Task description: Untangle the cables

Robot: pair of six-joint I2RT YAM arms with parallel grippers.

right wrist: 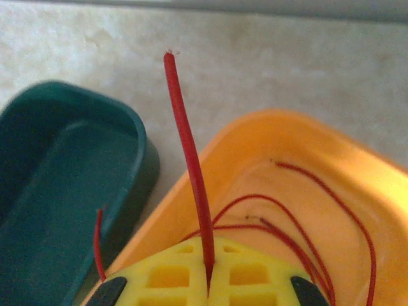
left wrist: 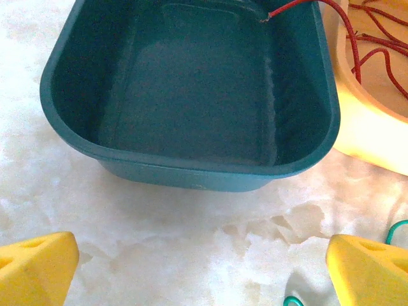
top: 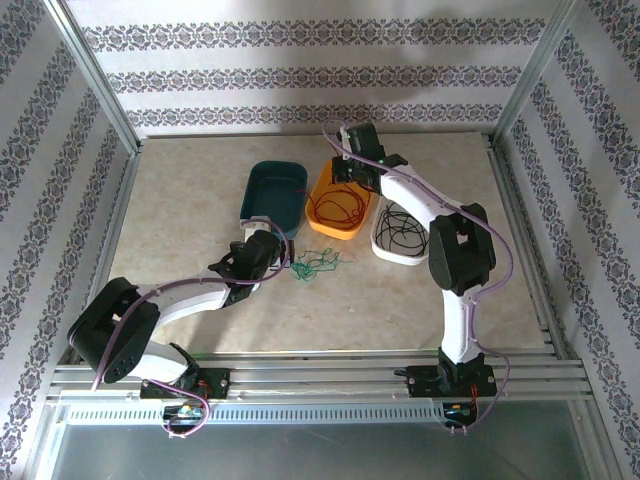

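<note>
The red cable [right wrist: 188, 146] will be let go next, once my right gripper has come down and slightly back toward the orange tray's other red loops.
The red cable [right wrist: 188, 146] stands up out of my right gripper [right wrist: 209, 280], which is shut on it over the orange tray [right wrist: 287, 146]; more red loops [top: 338, 207] lie in that tray. One red end [left wrist: 299, 6] hangs over the teal tray's rim. A green cable [top: 320, 265] lies tangled on the table, just right of my left gripper [top: 268, 238]. That gripper [left wrist: 204, 268] is open, its yellow fingertips [left wrist: 35, 268] wide apart and low over the bare table in front of the teal tray [left wrist: 191, 172]. A black cable [top: 402, 230] is coiled in the white tray [top: 386, 252].
Teal tray [top: 273, 192], orange tray [top: 352, 228] and white tray stand side by side across the middle of the table. Metal frame posts and patterned walls close in the left, right and back. The right arm [top: 455, 250] arches over the white tray.
</note>
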